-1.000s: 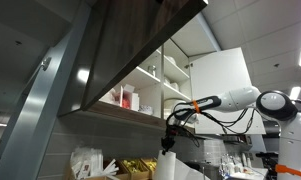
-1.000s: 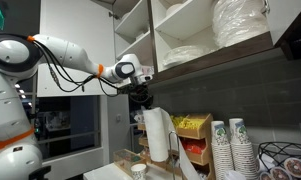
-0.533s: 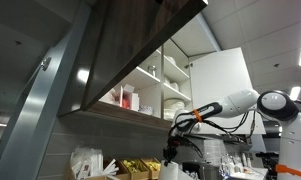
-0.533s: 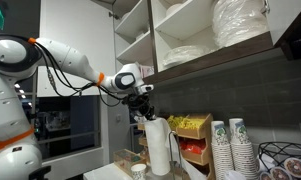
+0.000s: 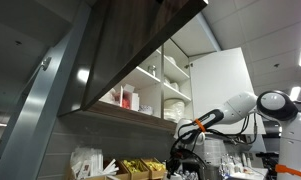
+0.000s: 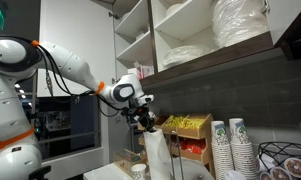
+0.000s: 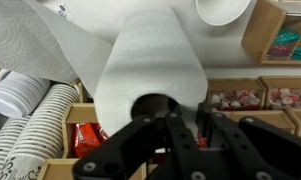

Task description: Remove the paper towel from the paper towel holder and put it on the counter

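The paper towel (image 6: 156, 156) is low over the counter but not all the way down yet, so next my gripper needs to lower it a little more and only then spread its fingers to release it.
The paper towel (image 6: 156, 156) is a white upright roll, low over the counter in an exterior view. In the wrist view the paper towel (image 7: 150, 55) fills the centre, its dark core hole facing the camera and a loose sheet trailing to the left. My gripper (image 6: 146, 122) sits on top of the roll and is shut on its upper edge; in the wrist view the black fingers (image 7: 188, 125) pinch the roll's wall beside the core. My gripper (image 5: 183, 150) also shows low in an exterior view, where the roll is hidden. The holder stands just right of the roll, its upright metal wire showing in an exterior view.
Stacks of paper cups (image 6: 233, 146) stand to one side and also show in the wrist view (image 7: 30, 120). A wooden organiser with snack packets (image 6: 190, 132) stands behind the roll. An open cupboard with white dishes (image 6: 235, 25) hangs overhead.
My arm has moved down with the roll in the gripper. The roll has dropped steadily from below the cupboard to low near the counter.
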You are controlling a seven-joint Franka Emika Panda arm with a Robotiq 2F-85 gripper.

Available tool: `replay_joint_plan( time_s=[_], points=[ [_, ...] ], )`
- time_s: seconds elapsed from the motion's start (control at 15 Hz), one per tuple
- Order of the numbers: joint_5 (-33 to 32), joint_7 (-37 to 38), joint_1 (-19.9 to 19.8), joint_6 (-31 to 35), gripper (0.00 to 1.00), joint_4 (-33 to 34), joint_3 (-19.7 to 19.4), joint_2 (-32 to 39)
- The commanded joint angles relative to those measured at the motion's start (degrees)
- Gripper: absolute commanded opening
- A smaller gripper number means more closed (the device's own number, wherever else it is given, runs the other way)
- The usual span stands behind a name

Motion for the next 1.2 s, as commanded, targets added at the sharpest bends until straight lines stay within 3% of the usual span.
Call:
replay_joint_plan(
  time_s=[0.0, 0.47, 0.53, 0.67, 1.07, 1.13],
  points=[
    [-0.1, 1.5, -0.4, 3.9, 0.05, -3.2, 0.1, -0.6],
    [-0.9, 2.8, -1.2, 4.6, 0.05, -4.7, 0.5, 0.4],
    [-1.4, 3.6, -1.5, 4.9, 0.46, -4.8, 0.7, 0.5],
    [-1.6, 4.5, -1.5, 4.8, 0.53, -4.7, 0.9, 0.6],
    [-3.0, 8.0, -2.4, 2.0, 0.98, -3.6, 1.9, -3.1],
    [-3.5, 8.8, -2.8, 1.7, 1.00, -3.5, 2.1, -4.2]
  ],
)
